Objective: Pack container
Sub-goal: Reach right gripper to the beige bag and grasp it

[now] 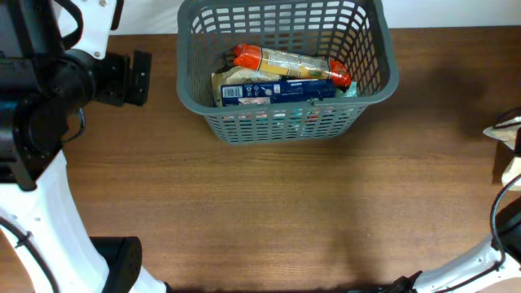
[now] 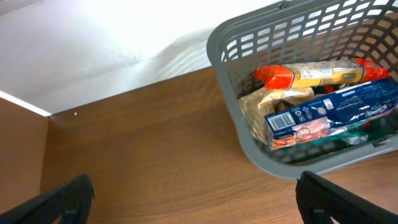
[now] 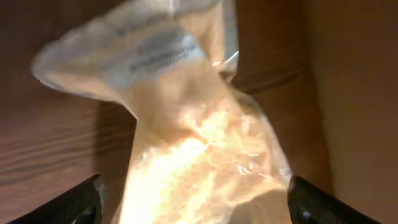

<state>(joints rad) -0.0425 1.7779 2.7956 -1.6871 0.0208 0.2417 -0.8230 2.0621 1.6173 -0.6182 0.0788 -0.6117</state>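
Observation:
The clear bag of pale beige grains (image 3: 186, 143) is next for my right gripper, which should lower onto the bag's filled body and then close on it.
The dark grey slotted container (image 1: 285, 124) stands at the table's back centre and also shows in the left wrist view (image 2: 225, 87). It holds an orange-ended pasta packet (image 1: 289, 63), a blue packet (image 1: 277, 90) and a beige bag. My left gripper (image 2: 193, 202) is open and empty above bare table left of the container. My right gripper (image 3: 193, 202) is open, with its fingers either side of a clear bag of pale beige grains (image 3: 186, 143). That bag shows at the far right edge in the overhead view (image 1: 506, 130).
The left arm's dark body (image 1: 49, 89) sits at the table's left. A white wall (image 2: 93, 43) runs behind the table. A lighter brown surface (image 3: 360, 93) lies to the right of the grain bag.

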